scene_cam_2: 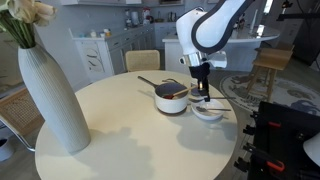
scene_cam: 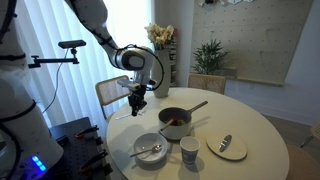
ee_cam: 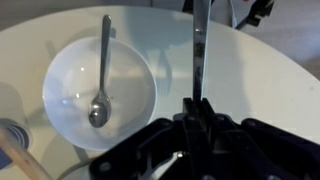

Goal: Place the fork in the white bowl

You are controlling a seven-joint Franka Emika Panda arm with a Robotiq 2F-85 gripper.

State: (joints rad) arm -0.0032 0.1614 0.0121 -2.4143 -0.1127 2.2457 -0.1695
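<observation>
The fork goes to the left in the wrist view and down next, where my gripper releases the fork (ee_cam: 198, 50), since the white bowl lies below on that side.
My gripper (ee_cam: 197, 105) is shut on the fork (ee_cam: 198, 50), whose slim silver shaft sticks out from between the jaws over the table. The white bowl (ee_cam: 62, 70) lies to the left of the fork in the wrist view, with a silver spoon (ee_cam: 100, 85) inside it. In both exterior views the gripper (scene_cam: 137, 103) (scene_cam_2: 203, 86) hangs above the table, close to the bowl (scene_cam: 141, 157) (scene_cam_2: 211, 114). The fork can be seen in both exterior views.
A white pan with red contents (scene_cam: 175, 121) (scene_cam_2: 171, 97) stands beside the bowl. A small white cup (scene_cam: 189, 151) and a flat plate (scene_cam: 235, 152) with a short silver utensil (scene_cam: 225, 143) sit at the table's front. A tall ribbed vase (scene_cam_2: 50, 95) stands on the table.
</observation>
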